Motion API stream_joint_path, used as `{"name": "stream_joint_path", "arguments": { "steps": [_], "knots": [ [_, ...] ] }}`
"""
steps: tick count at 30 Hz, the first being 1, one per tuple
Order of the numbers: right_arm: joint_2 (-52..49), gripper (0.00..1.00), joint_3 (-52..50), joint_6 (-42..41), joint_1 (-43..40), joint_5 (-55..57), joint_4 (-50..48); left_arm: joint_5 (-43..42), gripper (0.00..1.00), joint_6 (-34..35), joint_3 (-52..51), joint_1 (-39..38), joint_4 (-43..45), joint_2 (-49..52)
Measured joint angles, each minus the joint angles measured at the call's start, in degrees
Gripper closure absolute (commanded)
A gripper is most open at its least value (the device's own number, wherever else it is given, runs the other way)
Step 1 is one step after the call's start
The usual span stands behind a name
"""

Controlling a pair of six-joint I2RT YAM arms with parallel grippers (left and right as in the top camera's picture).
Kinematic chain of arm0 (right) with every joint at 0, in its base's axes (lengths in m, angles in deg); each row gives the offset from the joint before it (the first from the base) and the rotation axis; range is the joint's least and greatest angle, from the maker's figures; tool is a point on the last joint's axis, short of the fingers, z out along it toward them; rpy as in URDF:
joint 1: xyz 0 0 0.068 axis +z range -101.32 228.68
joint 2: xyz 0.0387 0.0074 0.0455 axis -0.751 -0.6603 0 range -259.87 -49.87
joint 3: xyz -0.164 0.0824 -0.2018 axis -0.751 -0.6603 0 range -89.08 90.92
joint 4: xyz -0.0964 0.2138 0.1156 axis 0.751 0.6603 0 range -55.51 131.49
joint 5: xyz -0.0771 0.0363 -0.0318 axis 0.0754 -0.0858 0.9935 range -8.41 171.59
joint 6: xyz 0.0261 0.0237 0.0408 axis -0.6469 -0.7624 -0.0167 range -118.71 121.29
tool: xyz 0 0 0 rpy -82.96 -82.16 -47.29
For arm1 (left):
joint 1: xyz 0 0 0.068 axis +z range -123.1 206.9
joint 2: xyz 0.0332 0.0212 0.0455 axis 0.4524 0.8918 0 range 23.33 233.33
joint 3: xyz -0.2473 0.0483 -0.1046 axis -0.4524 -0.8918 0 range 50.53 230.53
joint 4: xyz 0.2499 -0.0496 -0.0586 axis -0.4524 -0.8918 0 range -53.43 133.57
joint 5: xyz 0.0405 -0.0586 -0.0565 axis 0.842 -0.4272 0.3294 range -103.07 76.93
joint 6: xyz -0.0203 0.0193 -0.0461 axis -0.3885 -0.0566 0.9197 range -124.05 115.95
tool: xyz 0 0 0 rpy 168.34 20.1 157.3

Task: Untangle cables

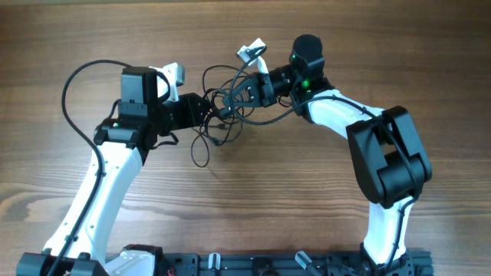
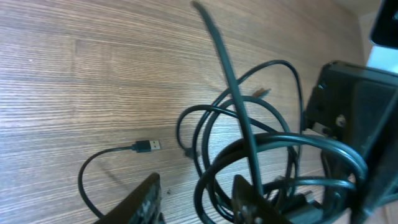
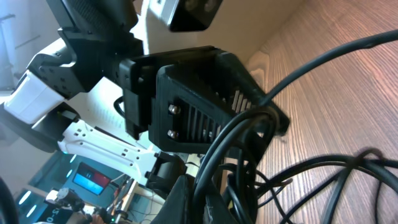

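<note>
Next, my right gripper will pull a cable strand to the right in the overhead view to draw it out of the bunch and release it, as tabletop away from the knot is there.
The cables are a knot of thin black cords on the wooden table between my two grippers, with one loop trailing toward the front. My left gripper is open at the knot's left side. In the left wrist view its fingers stand apart, and cable loops ring the right finger. A loose strand ends in a USB plug lying flat. My right gripper is shut on strands of the knot. In the right wrist view its fingers pinch the cords, close to the left gripper's body.
The left arm's thick black wiring cable arcs over the table at the far left. White wrist cameras stick out above each gripper. A black rail runs along the table's front edge.
</note>
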Motion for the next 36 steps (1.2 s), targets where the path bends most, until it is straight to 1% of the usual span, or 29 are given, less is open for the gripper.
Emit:
{"name": "stream_joint_path", "arguments": {
  "steps": [2,3,4,5,6,7,11,14,15,17,21,22,25,26,28,31,32,33,34,35,36],
  "knots": [
    [0.0,0.95,0.0,-1.86,-0.02,0.0,-1.7,1.11,0.44,0.46,0.0,-0.17,0.0,0.0],
    [0.0,0.95,0.0,-2.32,-0.02,0.0,-2.43,1.42,0.49,0.46,0.0,-0.22,0.07,0.0],
    [0.0,0.95,0.0,-3.15,0.0,0.0,-3.3,1.53,0.58,0.46,0.0,-0.24,0.09,0.02],
    [0.0,0.95,0.0,-3.91,0.0,0.0,-4.28,1.49,0.73,0.85,0.0,-0.26,0.35,0.04],
    [0.0,0.95,0.0,-5.03,0.0,0.0,-5.4,1.46,0.92,0.94,0.0,-0.33,0.9,0.13],
    [0.0,0.96,0.0,-6.08,0.04,0.0,-6.67,1.44,0.96,1.55,0.0,-0.5,1.22,0.28],
    [-0.11,0.95,0.0,-10.51,0.48,0.0,-10.93,1.53,0.96,1.75,0.04,-1.77,1.68,1.66],
    [-1.07,0.95,0.0,-12.68,0.59,0.04,-11.32,7.72,0.96,3.58,0.55,-2.12,-1.49,2.01],
    [-1.64,0.95,-0.02,-12.85,0.57,0.11,-11.21,10.95,0.96,5.16,0.85,-2.08,-3.28,1.95],
    [-2.21,0.95,-0.17,-12.48,0.35,0.87,-10.29,14.38,0.96,7.21,1.07,-1.11,-5.92,1.33],
    [-2.36,0.96,-0.17,-11.02,-1.18,3.45,-7.82,15.23,0.96,9.55,1.14,2.62,-7.5,-2.27],
    [-2.36,0.95,-0.17,-10.16,-1.81,4.02,-6.27,15.47,0.96,9.99,1.14,3.54,-7.74,-3.34],
    [-2.29,0.95,-0.15,-5.49,-6.88,7.17,3.52,23.74,0.96,12.55,0.92,8.9,-9.16,-5.92],
    [-2.19,0.95,-0.02,-3.23,-9.57,10.47,9.01,26.32,0.96,13.9,0.83,10.75,-9.2,-6.88],
    [-2.21,0.94,-0.07,1.53,-12.57,16.15,16.74,27.39,0.96,15.63,0.79,11.17,-9.18,-8.94],
    [-2.14,0.83,0.04,8.46,-11.19,21.44,25.81,25.22,0.96,16.81,0.79,11.08,-9.22,-10.05],
    [-2.14,0.77,0.09,10.03,-10.1,22.4,28.3,24.5,0.96,16.98,0.79,11.08,-9.27,-10.03],
    [-2.14,0.62,0.15,12.31,-9.11,22.99,31.04,23.34,0.96,17.18,0.79,11.08,-9.4,-9.99],
    [-2.14,0.43,0.15,14.1,-8.17,23.41,33.31,21.77,0.96,17.2,0.79,11.08,-9.33,-9.99],
    [-2.14,0.29,0.04,16.0,-7.13,23.39,35.6,19.28,0.96,16.72,0.74,11.08,-8.83,-9.99],
    [-2.14,0.2,0.04,17.64,-6.67,22.97,36.13,15.43,0.96,15.26,0.68,11.08,-7.65,-9.99]
  ]
}}
